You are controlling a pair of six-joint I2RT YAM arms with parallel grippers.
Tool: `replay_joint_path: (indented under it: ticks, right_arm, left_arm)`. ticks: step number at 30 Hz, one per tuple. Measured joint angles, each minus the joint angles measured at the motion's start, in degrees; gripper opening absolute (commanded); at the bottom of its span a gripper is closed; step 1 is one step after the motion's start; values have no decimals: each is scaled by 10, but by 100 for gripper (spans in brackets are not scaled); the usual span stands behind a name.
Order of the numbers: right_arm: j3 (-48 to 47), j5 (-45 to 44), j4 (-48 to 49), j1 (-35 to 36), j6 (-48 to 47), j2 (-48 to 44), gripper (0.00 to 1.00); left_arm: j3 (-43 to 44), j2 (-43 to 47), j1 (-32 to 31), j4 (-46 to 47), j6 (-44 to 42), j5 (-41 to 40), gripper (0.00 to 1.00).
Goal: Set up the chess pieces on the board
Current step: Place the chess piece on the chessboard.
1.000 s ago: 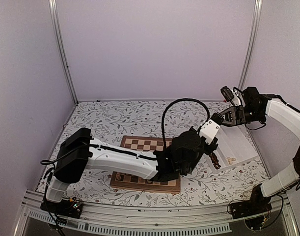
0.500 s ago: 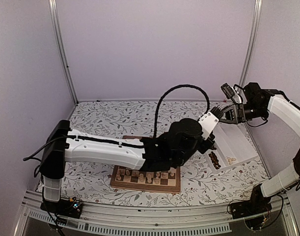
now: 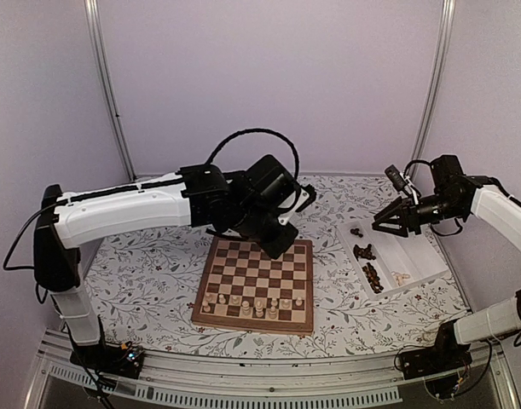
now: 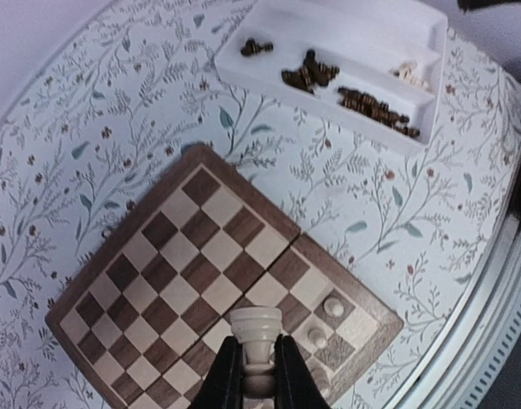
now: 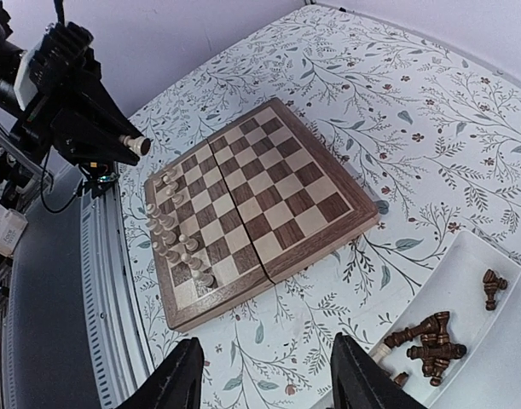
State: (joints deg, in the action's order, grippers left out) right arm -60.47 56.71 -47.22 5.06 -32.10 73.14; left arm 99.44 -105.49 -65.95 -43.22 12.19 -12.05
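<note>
I should move my left gripper back next, then lower the piece and release it on the empty square among the pale pieces, because that square is below the gripper and back from it.
The board lies at the table's middle, with a row of pale chess pieces along its near edge. My left gripper hangs high above the board, shut on a pale cream piece by its stem. In the right wrist view that left gripper shows at top left, the piece sticking out. My right gripper stands open and empty over the table between board and tray; below its fingers lie the floral table and the tray with dark pieces.
A white tray stands right of the board, holding dark pieces and a few pale ones. The left wrist view shows this tray with dark pieces. Walls enclose the floral table.
My right gripper has opened. The left arm has swung away from it, leftward and back, to above the board's far side with the pale piece in its jaws.
</note>
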Motion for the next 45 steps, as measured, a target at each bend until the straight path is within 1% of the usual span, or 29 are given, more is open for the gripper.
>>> replay_joint_path:
  ticks: [2,6,11,18,31,35,38,43,45]
  right_arm:
    - [23,-9,25,0,2,-5,54]
    - [45,-11,53,0,5,2,54]
    - [56,-8,71,0,5,11,54]
    - [61,-5,76,0,-1,16,54]
    - [61,10,73,0,-16,38,53]
    - [61,11,70,0,-22,40,53]
    - [61,13,67,0,-25,40,53]
    - [61,19,62,0,-28,42,52]
    - [61,21,61,0,-30,42,52]
  left_arm:
    - [-5,-4,8,-55,11,27,2]
    - [-22,-9,27,-130,24,77,2]
    - [-29,-28,60,-180,31,117,2]
    - [-38,-74,75,-214,29,153,1]
    - [-31,-132,81,-228,-2,204,1]
    - [-27,-154,81,-239,-10,212,2]
    - [-17,-167,81,-244,-14,219,8]
    - [0,-176,81,-249,-16,219,21]
    - [7,-176,81,-249,-17,219,24]
